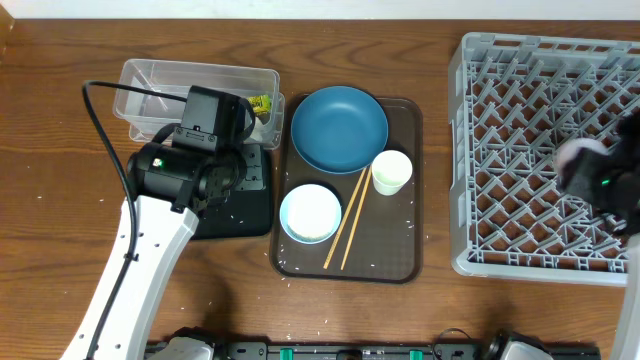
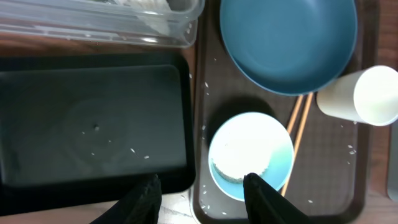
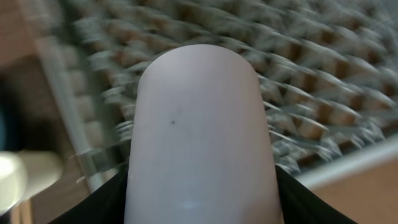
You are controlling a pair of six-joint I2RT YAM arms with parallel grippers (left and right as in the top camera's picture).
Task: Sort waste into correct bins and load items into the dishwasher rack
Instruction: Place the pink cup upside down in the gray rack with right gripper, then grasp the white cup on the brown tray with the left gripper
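The right gripper moves back and to the right in the overhead view next and lowers the pink cup among the rack's near wires point(image 1: 597, 230) point(image 3: 322, 132), which stand empty.
My right gripper point(image 3: 202, 205) is shut on the pink cup point(image 3: 199, 130) and holds it over the grey dishwasher rack point(image 1: 480, 150); the cup also shows in the overhead view point(image 1: 578, 160). My left gripper point(image 2: 202, 196) is open and empty above the black tray point(image 2: 93, 118) and the white bowl point(image 2: 249, 152). The blue dish point(image 1: 339, 128), white bowl point(image 1: 310, 213), cream cup point(image 1: 391, 171) and two chopsticks point(image 1: 348, 220) lie on the brown tray point(image 1: 400, 240). The clear tub point(image 1: 160, 80) holds the yellow-green wrapper point(image 1: 261, 104). Rice grains point(image 2: 205, 127) lie scattered.
The left arm point(image 1: 140, 260) crosses the table's left side and covers most of the black tray point(image 1: 240, 215). The rack stands at the right edge. The tissue is partly visible in the tub in the left wrist view point(image 2: 152, 6).
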